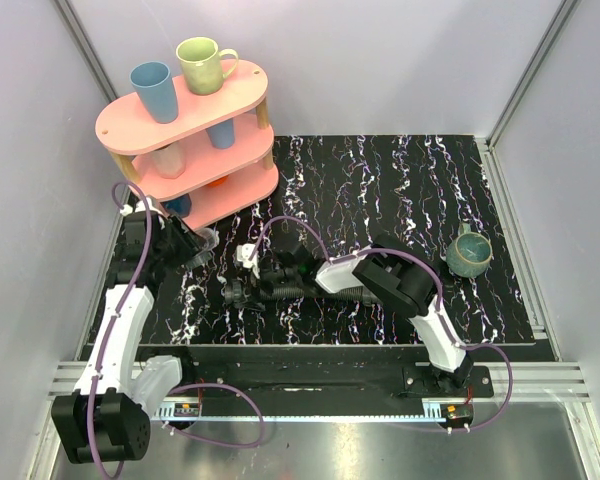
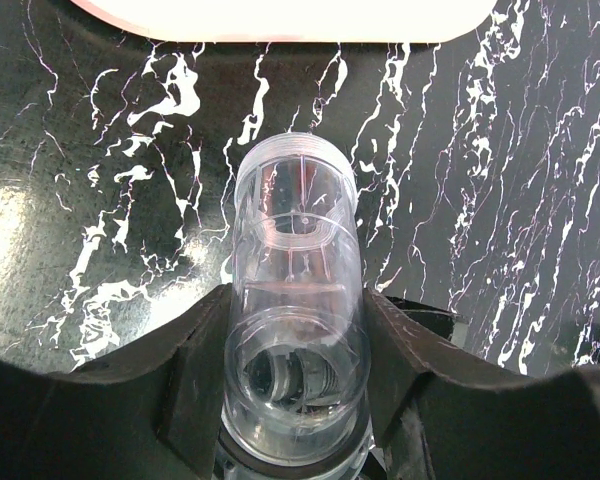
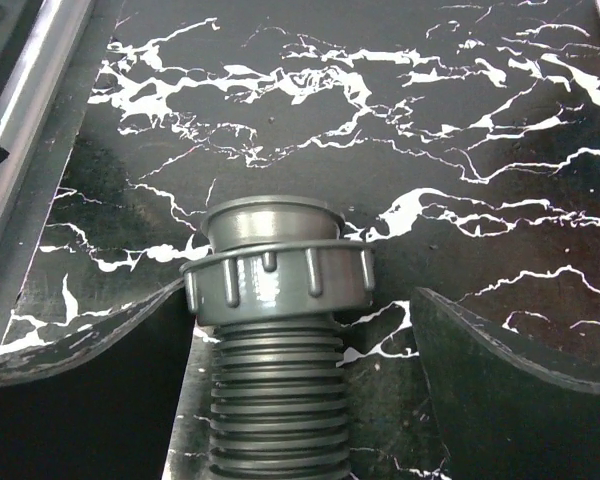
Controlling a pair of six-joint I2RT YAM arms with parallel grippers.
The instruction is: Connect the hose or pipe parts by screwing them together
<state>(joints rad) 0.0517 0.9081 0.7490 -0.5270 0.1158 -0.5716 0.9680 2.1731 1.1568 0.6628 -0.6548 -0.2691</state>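
Note:
The collar sits just ahead of my open fingers. My right gripper should ease along the hose and close around the sides of the hose's grey end collar [image 1: 236, 294] [image 3: 278, 284].
My left gripper [image 2: 298, 300] is shut on the translucent tubular fitting [image 2: 295, 200], both fingers pressed against its sides and its threaded end pointing away from me. From above, that fitting [image 1: 206, 240] is at the left gripper [image 1: 195, 245], just in front of the pink shelf. The black ribbed hose [image 1: 295, 290] lies across the middle of the table. My right gripper [image 3: 300, 292] stands open around the hose's ribbed part [image 3: 275, 400], just behind its grey end collar [image 3: 277, 275]. The left finger [image 3: 130, 380] lies close to the hose, and a gap shows before the right finger [image 3: 520, 380].
A pink three-tier shelf [image 1: 185, 150] with a blue cup [image 1: 155, 92] and a green mug [image 1: 205, 65] stands at the back left; its edge [image 2: 280, 15] is just ahead of the fitting. A teal cup [image 1: 470, 252] sits at the right. A metal rail [image 3: 30, 120] borders the table.

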